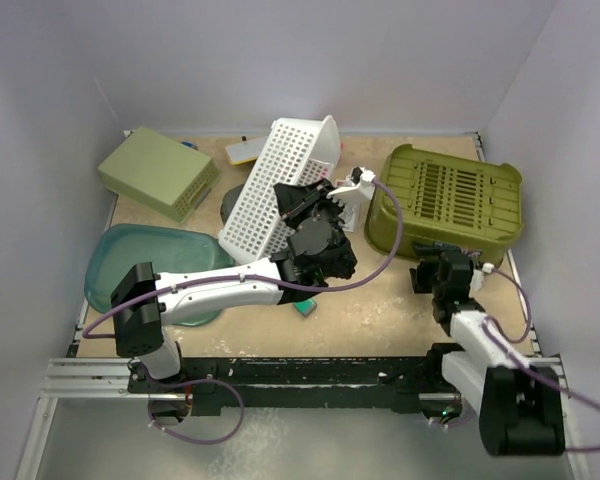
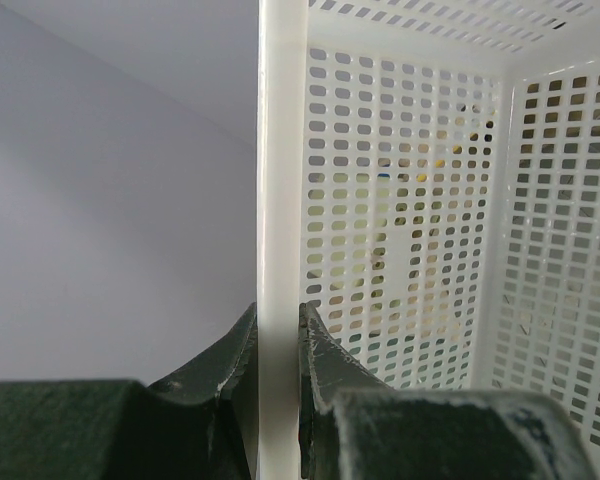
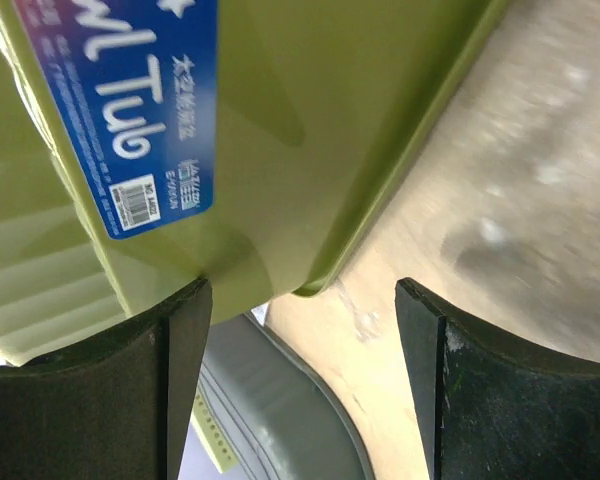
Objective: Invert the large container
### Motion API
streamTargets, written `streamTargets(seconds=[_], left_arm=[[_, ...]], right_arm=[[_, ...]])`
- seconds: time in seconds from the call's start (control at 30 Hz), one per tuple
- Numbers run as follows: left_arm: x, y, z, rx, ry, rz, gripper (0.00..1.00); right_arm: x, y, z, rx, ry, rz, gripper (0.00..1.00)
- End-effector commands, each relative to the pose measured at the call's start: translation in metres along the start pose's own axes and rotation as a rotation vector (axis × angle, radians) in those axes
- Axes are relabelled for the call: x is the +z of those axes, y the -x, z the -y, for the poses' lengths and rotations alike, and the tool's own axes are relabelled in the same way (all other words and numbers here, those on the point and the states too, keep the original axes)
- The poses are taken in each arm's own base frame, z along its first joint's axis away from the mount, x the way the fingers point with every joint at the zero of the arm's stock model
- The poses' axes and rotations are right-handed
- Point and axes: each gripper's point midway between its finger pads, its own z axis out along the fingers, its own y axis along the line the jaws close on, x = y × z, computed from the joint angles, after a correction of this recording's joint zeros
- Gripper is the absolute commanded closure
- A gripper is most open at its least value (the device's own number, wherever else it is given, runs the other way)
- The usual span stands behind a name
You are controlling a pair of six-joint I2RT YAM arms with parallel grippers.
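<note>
The tabletop is bare below my left gripper and to its right in the top view, so my left gripper will move back and down there to release the white basket (image 1: 275, 185).
The large container (image 1: 450, 198) is the olive-green tub at the right of the table, lying with its slotted base facing up. My right gripper (image 1: 442, 272) is open just in front of its near side. In the right wrist view, the gripper (image 3: 300, 335) has the tub's wall and rim corner (image 3: 280, 120) above its fingers, with a blue label on the wall. The left finger is close against the wall. My left gripper (image 1: 305, 205) is shut on the rim of a white perforated basket (image 1: 275, 185). The left wrist view shows the gripper (image 2: 278, 330) pinching that rim (image 2: 280, 180).
A pale yellow-green basket (image 1: 158, 172) sits upside down at the back left. A teal tub (image 1: 150, 265) lies at the near left. A dark grey tub (image 1: 236, 205) is partly hidden behind the white basket and shows in the right wrist view (image 3: 280, 410). A small teal item (image 1: 305, 308) lies under the left arm.
</note>
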Motion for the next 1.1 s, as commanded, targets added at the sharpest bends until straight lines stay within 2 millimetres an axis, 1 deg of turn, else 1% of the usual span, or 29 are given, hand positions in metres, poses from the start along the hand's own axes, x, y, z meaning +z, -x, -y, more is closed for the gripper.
streamTargets(seconds=[0.0, 0.03, 0.07, 0.17, 0.23, 0.3, 0.33, 0.4, 0.43, 0.5, 0.53, 0.57, 0.63, 0.67, 0.73, 0.8, 0.83, 0.93, 1.0, 1.03, 1.07], left_arm=[[-0.010, -0.009, -0.019, -0.073, -0.004, -0.047, 1.00], [-0.013, -0.008, -0.017, -0.068, -0.010, -0.039, 1.00], [-0.015, -0.007, -0.015, -0.059, -0.014, -0.031, 1.00], [-0.019, -0.006, -0.011, -0.052, -0.021, -0.027, 1.00], [-0.022, -0.005, -0.010, -0.056, -0.025, -0.025, 1.00], [-0.024, -0.005, -0.009, -0.053, -0.028, -0.026, 1.00], [-0.025, -0.006, -0.009, -0.052, -0.029, -0.028, 1.00], [-0.027, -0.007, -0.008, -0.052, -0.031, -0.029, 1.00], [-0.028, -0.007, -0.008, -0.052, -0.031, -0.028, 1.00], [-0.028, -0.006, -0.007, -0.049, -0.032, -0.026, 1.00], [-0.029, -0.006, -0.006, -0.048, -0.033, -0.024, 1.00], [-0.030, -0.005, -0.005, -0.046, -0.035, -0.017, 1.00], [-0.033, -0.002, -0.002, -0.040, -0.040, -0.003, 1.00], [-0.034, 0.001, 0.002, -0.039, -0.042, 0.003, 1.00], [-0.035, 0.005, 0.009, -0.036, -0.046, 0.019, 1.00], [-0.036, 0.009, 0.017, -0.032, -0.050, 0.033, 1.00], [-0.036, 0.011, 0.021, -0.033, -0.052, 0.040, 1.00], [-0.040, 0.016, 0.029, -0.036, -0.060, 0.059, 1.00], [-0.043, 0.017, 0.032, -0.038, -0.065, 0.063, 1.00], [-0.045, 0.019, 0.034, -0.041, -0.067, 0.066, 1.00], [-0.046, 0.020, 0.035, -0.040, -0.068, 0.069, 1.00]], right_arm=[[0.022, 0.008, -0.077, -0.064, 0.156, 0.048, 0.24], [0.030, 0.007, -0.085, -0.077, 0.162, 0.048, 0.24], [0.038, 0.007, -0.100, -0.100, 0.181, 0.048, 0.24], [0.063, 0.002, -0.129, -0.160, 0.211, 0.039, 0.23], [0.083, -0.004, -0.136, -0.212, 0.206, 0.009, 0.23], [0.090, -0.009, -0.143, -0.246, 0.200, -0.034, 0.23], [0.088, -0.011, -0.143, -0.261, 0.201, -0.045, 0.23], [0.076, -0.008, -0.145, -0.304, 0.217, -0.028, 0.23], [0.068, -0.006, -0.141, -0.327, 0.211, -0.022, 0.23], [0.045, -0.003, -0.136, -0.397, 0.204, -0.020, 0.22], [0.033, 0.005, -0.129, -0.435, 0.175, 0.011, 0.22], [0.022, 0.017, -0.120, -0.471, 0.130, 0.056, 0.19], [-0.001, 0.046, -0.104, -0.544, 0.058, 0.160, 0.12], [-0.010, 0.060, -0.098, -0.578, 0.035, 0.210, 0.11], [-0.022, 0.080, -0.095, -0.660, 0.029, 0.279, 0.10], [-0.024, 0.094, -0.088, -0.733, -0.022, 0.300, 0.10], [-0.021, 0.101, -0.083, -0.789, -0.064, 0.298, 0.09], [-0.015, 0.126, -0.077, -0.904, -0.183, 0.347, 0.06], [-0.011, 0.140, -0.078, -0.945, -0.226, 0.397, 0.06], [-0.008, 0.145, -0.082, -0.960, -0.224, 0.415, 0.06], [-0.003, 0.148, -0.091, -0.973, -0.197, 0.440, 0.06]])
